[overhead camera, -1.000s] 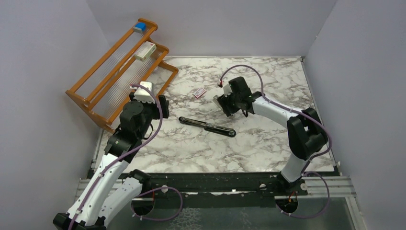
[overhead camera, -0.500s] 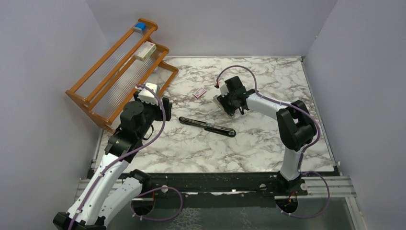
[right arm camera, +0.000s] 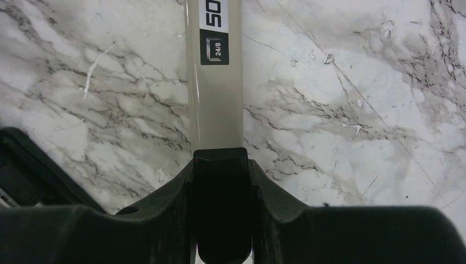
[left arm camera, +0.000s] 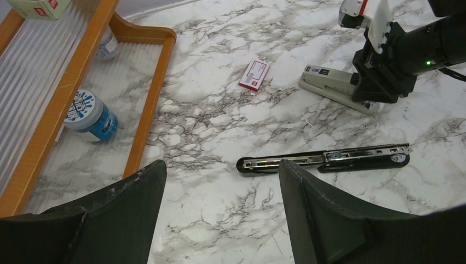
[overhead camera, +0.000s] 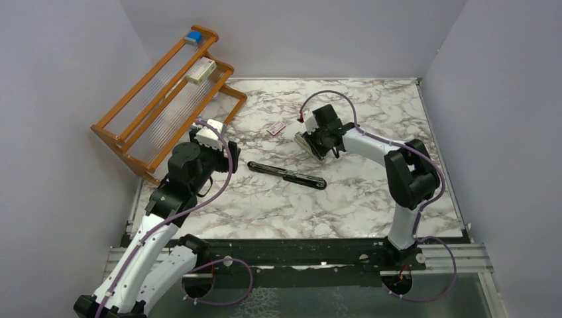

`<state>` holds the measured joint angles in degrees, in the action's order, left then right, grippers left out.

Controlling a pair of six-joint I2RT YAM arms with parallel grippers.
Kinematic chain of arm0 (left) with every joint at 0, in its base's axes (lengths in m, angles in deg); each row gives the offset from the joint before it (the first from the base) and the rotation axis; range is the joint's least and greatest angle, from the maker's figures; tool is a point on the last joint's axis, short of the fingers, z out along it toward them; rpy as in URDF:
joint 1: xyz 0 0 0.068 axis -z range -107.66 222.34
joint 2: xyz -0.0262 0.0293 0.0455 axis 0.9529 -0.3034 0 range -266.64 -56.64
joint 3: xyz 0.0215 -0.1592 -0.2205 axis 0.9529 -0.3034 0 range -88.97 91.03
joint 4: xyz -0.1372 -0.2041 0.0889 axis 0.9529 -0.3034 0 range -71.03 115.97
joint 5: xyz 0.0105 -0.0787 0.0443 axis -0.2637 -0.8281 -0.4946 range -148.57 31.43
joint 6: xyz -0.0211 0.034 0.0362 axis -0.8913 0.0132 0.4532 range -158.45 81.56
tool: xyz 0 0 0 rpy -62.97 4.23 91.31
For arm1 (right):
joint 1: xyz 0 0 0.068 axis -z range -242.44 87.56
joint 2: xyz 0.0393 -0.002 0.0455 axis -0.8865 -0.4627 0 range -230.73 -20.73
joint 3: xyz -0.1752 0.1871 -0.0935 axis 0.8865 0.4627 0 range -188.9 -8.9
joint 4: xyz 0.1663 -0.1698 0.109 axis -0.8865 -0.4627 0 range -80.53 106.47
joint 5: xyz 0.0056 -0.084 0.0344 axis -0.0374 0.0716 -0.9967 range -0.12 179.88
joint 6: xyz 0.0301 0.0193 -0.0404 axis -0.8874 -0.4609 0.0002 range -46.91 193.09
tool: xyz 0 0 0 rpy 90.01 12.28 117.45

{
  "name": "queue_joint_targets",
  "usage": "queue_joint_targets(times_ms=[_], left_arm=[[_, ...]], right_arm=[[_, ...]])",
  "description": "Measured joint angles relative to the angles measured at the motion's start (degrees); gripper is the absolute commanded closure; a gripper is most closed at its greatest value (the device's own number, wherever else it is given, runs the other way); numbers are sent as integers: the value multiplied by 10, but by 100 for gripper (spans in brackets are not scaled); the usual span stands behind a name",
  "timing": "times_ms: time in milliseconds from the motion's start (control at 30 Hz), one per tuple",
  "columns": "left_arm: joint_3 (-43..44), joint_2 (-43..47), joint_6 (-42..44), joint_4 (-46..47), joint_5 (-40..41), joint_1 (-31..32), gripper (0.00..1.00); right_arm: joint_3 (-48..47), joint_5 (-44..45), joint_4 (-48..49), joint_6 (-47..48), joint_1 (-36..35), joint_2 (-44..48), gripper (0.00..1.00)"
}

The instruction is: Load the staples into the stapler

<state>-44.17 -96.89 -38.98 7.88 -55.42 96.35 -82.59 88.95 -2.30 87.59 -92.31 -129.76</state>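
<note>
My right gripper next carries the grey tool, turning, between the black stapler (overhead camera: 286,175) and the near table edge. It releases the tool there, on clear marble back of my gripper.
The slim black stapler (overhead camera: 286,175) lies opened flat mid-table, its silver rail (left arm camera: 286,161) facing up. No loose staples show; only their small red-and-white packet (overhead camera: 276,128) lies behind the stapler, also seen in the left wrist view (left arm camera: 254,74). My right gripper (right arm camera: 222,165) is shut on the black end of a light grey stapler (right arm camera: 214,82), which rests on the marble right of the packet (overhead camera: 306,141). My left gripper (left arm camera: 217,170) hangs open and empty above the table, just left of the stapler's tip.
An orange wooden rack (overhead camera: 166,93) stands at the back left with a white-and-red box (overhead camera: 201,69), a blue block (overhead camera: 193,37) and a blue-white jar (left arm camera: 89,114). Grey walls close three sides of the marble table (overhead camera: 371,192).
The right gripper's jaws have closed from wide open onto the grey stapler's black end. The left arm has crept slightly right toward the stapler.
</note>
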Motion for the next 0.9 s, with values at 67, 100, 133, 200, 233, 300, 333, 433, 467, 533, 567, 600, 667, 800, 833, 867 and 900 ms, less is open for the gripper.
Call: queue_joint_targets(times_ms=[67, 100, 133, 200, 233, 300, 333, 433, 467, 533, 567, 600, 667, 800, 833, 867, 900], left_arm=[[0, 4, 4, -5, -2, 0, 21], [0, 5, 5, -6, -2, 0, 21], [0, 9, 7, -9, -2, 0, 21], [1, 17, 11, -14, 0, 1, 21], [3, 20, 13, -14, 2, 1, 21], [9, 25, 18, -15, 9, 1, 21], [14, 26, 21, -16, 13, 1, 20], [35, 32, 33, -16, 26, 1, 19], [41, 34, 35, -16, 28, 1, 19], [52, 38, 40, -18, 32, 1, 18], [56, 40, 42, -18, 34, 1, 18], [59, 42, 43, -20, 35, 1, 18], [64, 47, 42, -26, 37, 1, 18], [65, 53, 40, -46, 38, 1, 18], [65, 53, 38, -50, 37, 1, 18], [65, 54, 37, -54, 37, 1, 18], [65, 54, 36, -56, 37, 1, 18]], right_arm=[[9, -10, -3, 5, 0, 19, 99], [17, -16, -4, 6, 0, 33, 99], [28, -23, -4, 7, 0, 53, 99], [49, -35, -5, 9, -3, 101, 99], [59, -38, -5, 11, -6, 125, 99], [72, -46, -7, 15, -19, 175, 99], [76, -50, -8, 17, -31, 198, 99], [83, -58, -8, 20, -82, 241, 99], [86, -58, -8, 20, -105, 248, 99], [96, -61, -9, 20, -152, 255, 99], [104, -63, -11, 19, -174, 255, 99], [113, -66, -13, 18, -195, 255, 99], [136, -78, -26, 16, -229, 255, 99], [160, -84, -64, 20, -251, 252, 98], [160, -83, -72, 22, -252, 249, 98], [160, -83, -76, 25, -252, 245, 97], [159, -82, -79, 28, -252, 239, 97]])
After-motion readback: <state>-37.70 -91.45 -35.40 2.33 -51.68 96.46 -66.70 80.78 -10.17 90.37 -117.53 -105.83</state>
